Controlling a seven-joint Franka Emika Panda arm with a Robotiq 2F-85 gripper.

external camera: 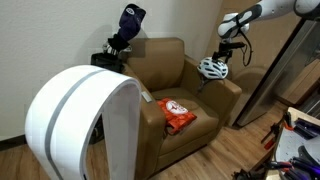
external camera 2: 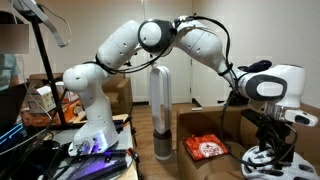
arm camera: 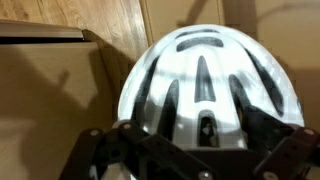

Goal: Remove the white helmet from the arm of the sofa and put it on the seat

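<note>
I should move my gripper a little to the right in the wrist view, with my fingers on both sides of the helmet's middle vents, because these vents are off my gripper's centre toward that side.
The white helmet [external camera: 213, 68] is over the back part of the brown sofa's far arm [external camera: 232, 90], at or just above its flat top. My gripper [external camera: 223, 57] is on the helmet's upper side. In the wrist view the helmet [arm camera: 210, 70] fills the middle and right of the frame, and my gripper's dark fingers [arm camera: 205, 135] lie over its near rim by a vent slot. In an exterior view the helmet [external camera 2: 264, 160] sits right under my gripper [external camera 2: 268, 146]. The seat [external camera: 205, 108] lies below and beside the helmet.
An orange-red bag [external camera: 178, 115] lies on the seat and shows in both exterior views [external camera 2: 207, 148]. A dark blue-black object [external camera: 128, 28] stands beside the sofa back. A big white arch [external camera: 85, 120] stands in front. A metal cabinet [external camera: 285, 60] stands beside the sofa arm.
</note>
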